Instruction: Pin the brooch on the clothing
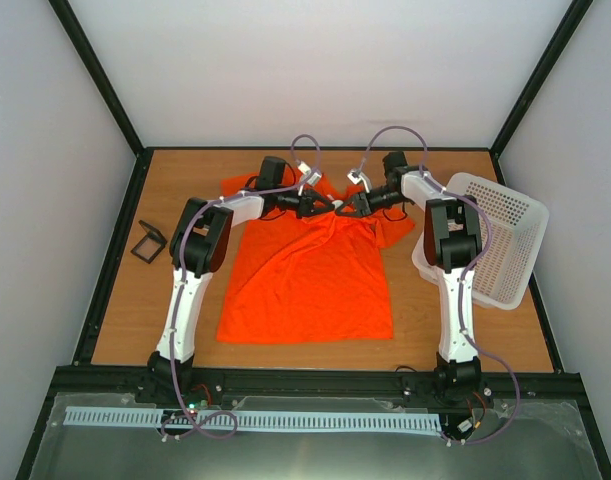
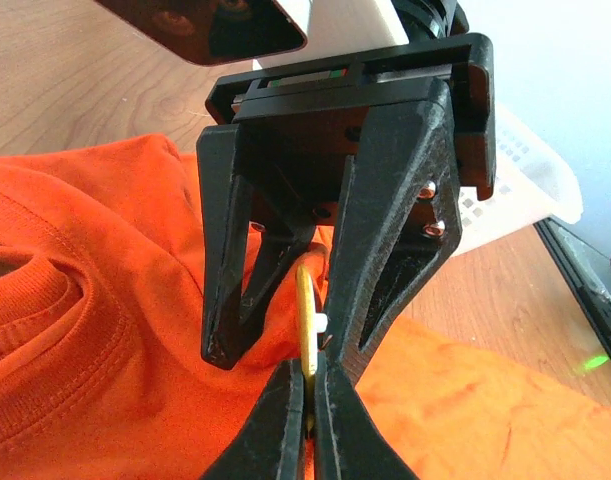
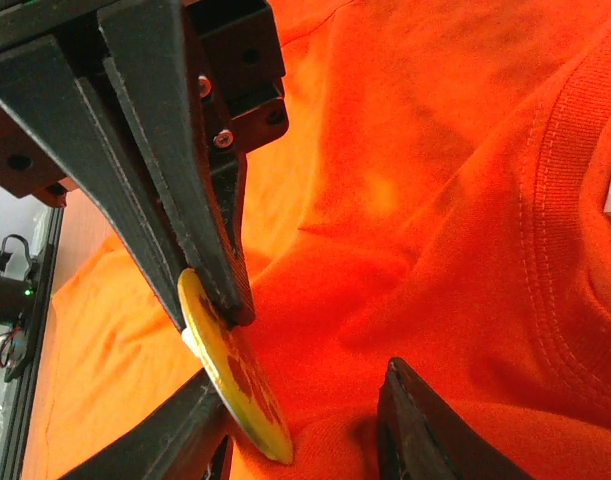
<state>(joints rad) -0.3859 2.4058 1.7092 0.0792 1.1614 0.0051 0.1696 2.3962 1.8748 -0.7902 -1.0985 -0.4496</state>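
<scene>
The disc's rim already meets the raised fold, so my left gripper needs to lower the brooch (image 2: 305,305) onto the shirt's upper chest (image 2: 270,365) and let go of it there.
The orange T-shirt (image 1: 310,275) lies spread on the wooden table, collar at the far end. Both grippers meet above its upper chest. My left gripper (image 1: 318,205) (image 2: 307,362) is shut on the upper edge of the brooch (image 2: 305,305), a small golden disc standing on edge just above the fabric (image 2: 105,330). The right wrist view shows the brooch (image 3: 235,380) tilted, its lower rim at the cloth (image 3: 435,200). My right gripper (image 1: 350,208) (image 3: 302,368) is open and straddles the brooch. The disc rests beside one of its fingers (image 3: 175,435), and a raised fold of shirt lies between its jaws.
A white perforated basket (image 1: 495,235) (image 2: 525,190) leans at the right side of the table. A small black square box (image 1: 148,243) lies at the left edge. A black frame and white walls surround the table. The collar (image 3: 570,200) is close to the grippers.
</scene>
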